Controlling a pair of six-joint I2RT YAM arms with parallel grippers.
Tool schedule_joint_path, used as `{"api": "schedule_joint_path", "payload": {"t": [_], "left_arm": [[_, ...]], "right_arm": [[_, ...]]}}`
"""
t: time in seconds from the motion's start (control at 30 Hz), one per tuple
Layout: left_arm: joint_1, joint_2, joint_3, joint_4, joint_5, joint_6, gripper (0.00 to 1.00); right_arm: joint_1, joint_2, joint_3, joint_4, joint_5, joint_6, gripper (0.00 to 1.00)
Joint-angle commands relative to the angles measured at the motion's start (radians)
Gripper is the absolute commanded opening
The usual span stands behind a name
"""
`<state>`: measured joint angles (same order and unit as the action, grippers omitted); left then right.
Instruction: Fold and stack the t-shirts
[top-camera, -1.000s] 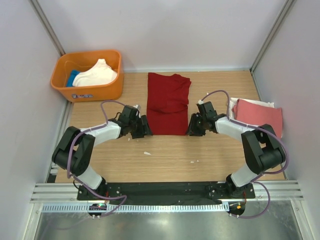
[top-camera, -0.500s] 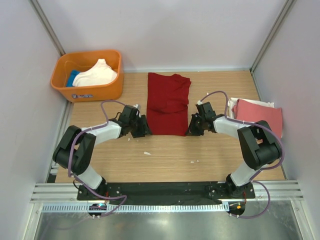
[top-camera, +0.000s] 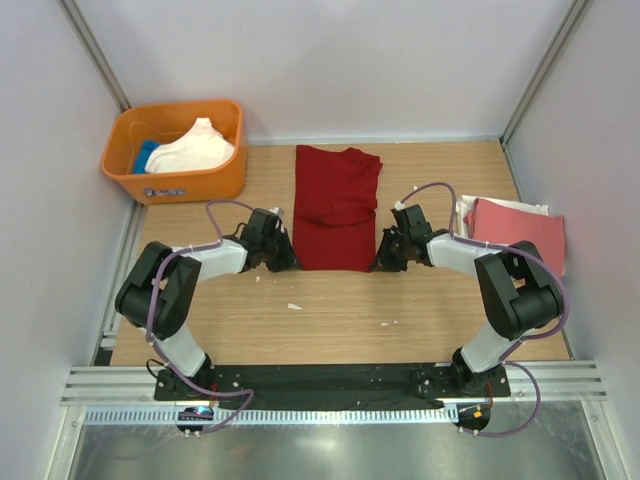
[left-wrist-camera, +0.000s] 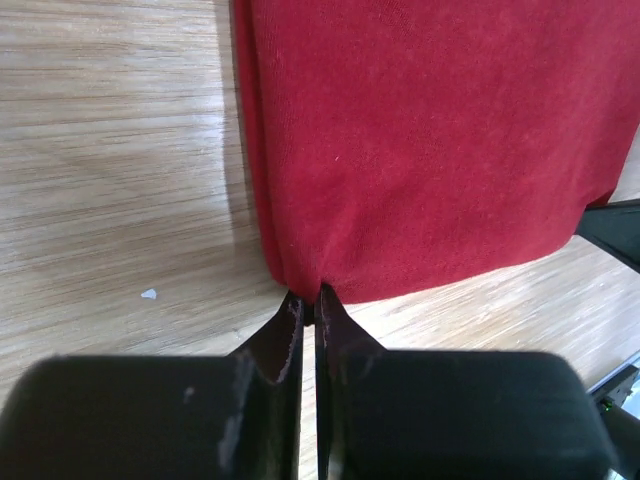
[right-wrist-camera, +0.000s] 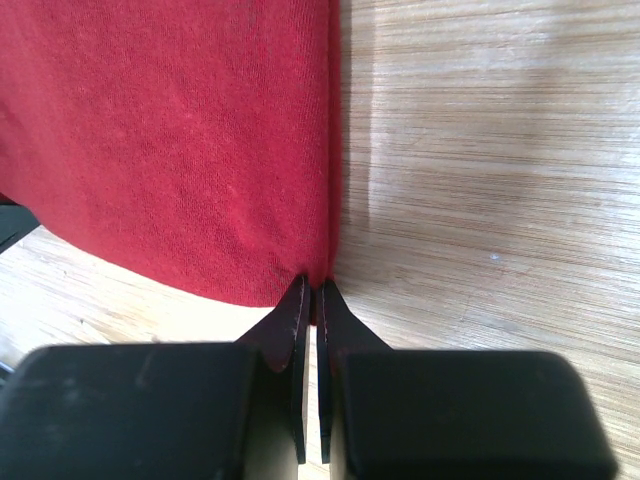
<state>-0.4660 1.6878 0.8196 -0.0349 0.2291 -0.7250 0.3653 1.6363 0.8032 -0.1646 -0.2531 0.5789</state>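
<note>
Next, my right gripper raises the t-shirt's near corner, carries it outward and releases it atop the t-shirt's far end (top-camera: 366, 163), as the red t-shirt lies as a long piece of cloth.
A dark red t-shirt (top-camera: 337, 205), folded into a long strip, lies flat in the middle of the table. My left gripper (top-camera: 291, 259) is at its near left corner. In the left wrist view the gripper (left-wrist-camera: 308, 296) is shut, pinching the edge of the red cloth (left-wrist-camera: 430, 150). My right gripper (top-camera: 382, 262) is at the near right corner. The right wrist view shows that gripper (right-wrist-camera: 313, 286) shut on the shirt's folded edge (right-wrist-camera: 170, 140). A salmon-pink t-shirt (top-camera: 517, 233) lies folded on a white one (top-camera: 466, 212) at the right.
An orange tub (top-camera: 190, 184) stands at the back left, holding a cream shirt (top-camera: 195, 148) and a blue one (top-camera: 146, 155). Small white scraps (top-camera: 294, 306) lie on the wood in front of the red shirt. Walls close in the table on three sides.
Both grippers have closed on the red shirt's near corners, the right one first. The left gripper edged right onto the cloth. The shirt itself has not moved.
</note>
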Motion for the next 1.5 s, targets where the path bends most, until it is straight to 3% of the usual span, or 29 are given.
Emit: {"api": "schedule_joint_path", "payload": {"t": [0.0, 0.1, 0.2, 0.3, 0.47, 0.63, 0.73, 1.07, 1.23, 1.47], "left_arm": [[0.001, 0.026, 0.01, -0.002, -0.007, 0.021, 0.0], [0.001, -0.034, 0.036, -0.032, -0.042, 0.025, 0.0], [0.001, -0.063, 0.166, -0.193, -0.059, 0.061, 0.0], [0.001, -0.117, 0.236, -0.25, -0.031, 0.07, 0.0], [-0.006, -0.243, 0.121, -0.243, -0.045, 0.055, 0.0], [-0.028, -0.223, -0.081, -0.12, 0.006, 0.01, 0.0], [-0.071, -0.273, -0.141, -0.106, -0.036, -0.005, 0.0], [-0.209, -0.427, -0.237, -0.161, -0.092, -0.074, 0.0], [-0.309, -0.548, -0.246, -0.227, -0.149, -0.128, 0.0], [-0.434, -0.701, -0.221, -0.361, -0.252, -0.191, 0.0]], "right_arm": [[0.003, -0.018, -0.007, -0.019, 0.021, -0.002, 0.01], [0.001, -0.032, 0.062, -0.094, 0.034, -0.027, 0.01], [-0.003, -0.038, 0.197, -0.18, 0.038, -0.036, 0.01], [-0.003, -0.091, 0.275, -0.229, 0.043, -0.031, 0.01], [-0.003, -0.207, 0.141, -0.228, 0.075, -0.022, 0.01], [-0.003, -0.23, -0.073, -0.125, 0.011, 0.01, 0.01], [-0.003, -0.271, -0.159, -0.111, 0.017, 0.021, 0.01], [0.0, -0.458, -0.234, -0.232, 0.002, 0.002, 0.01], [0.017, -0.634, -0.252, -0.308, -0.021, 0.025, 0.01], [0.024, -0.851, -0.17, -0.469, -0.02, 0.045, 0.01]]}}
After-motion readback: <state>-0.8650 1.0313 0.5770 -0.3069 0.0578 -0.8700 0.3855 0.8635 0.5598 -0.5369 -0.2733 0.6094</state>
